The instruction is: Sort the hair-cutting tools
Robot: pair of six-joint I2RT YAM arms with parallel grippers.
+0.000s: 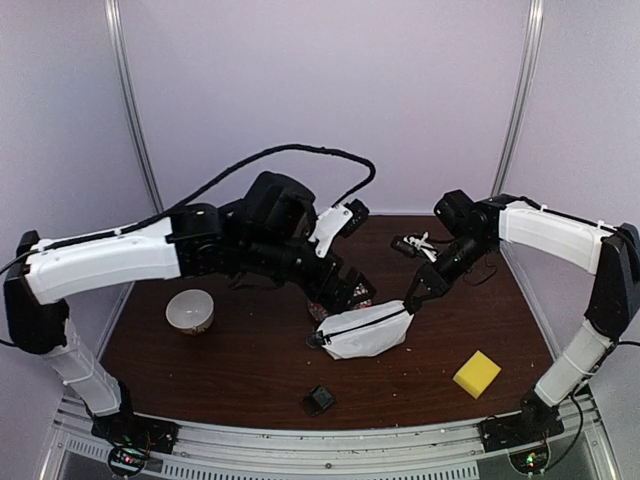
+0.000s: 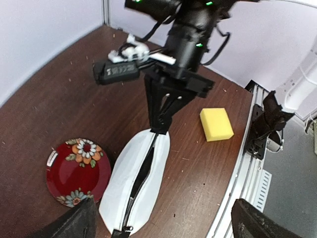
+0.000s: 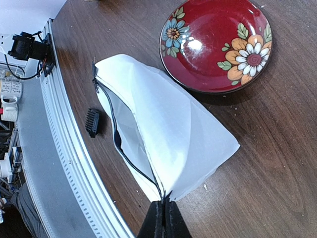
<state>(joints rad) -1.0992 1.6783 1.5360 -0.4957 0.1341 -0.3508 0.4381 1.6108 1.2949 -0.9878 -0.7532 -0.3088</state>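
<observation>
I need to pull my left gripper back next and lower it onto the small black attachment block [image 1: 318, 400], which is still outside the open pouch [image 1: 365, 330].
A white zip pouch [image 1: 365, 330] lies mid-table with its zipper partly open. It also shows in the left wrist view [image 2: 136, 183] and the right wrist view [image 3: 163, 119]. My right gripper [image 3: 164, 218] is shut on the pouch's end by the zipper and lifts it slightly; it shows from above [image 1: 411, 299] and in the left wrist view [image 2: 157, 130]. My left gripper [image 1: 345, 293] hovers open and empty over the pouch's other end. The small black attachment block [image 1: 318, 400] lies near the front edge [image 3: 92, 122]. The scissors and the clipper are not in view.
A red patterned plate [image 2: 78, 171] sits beside the pouch, mostly under my left arm from above. A white bowl [image 1: 190, 310] stands at the left. A yellow sponge [image 1: 477, 373] lies front right. The metal rail [image 1: 330, 440] runs along the table's front edge.
</observation>
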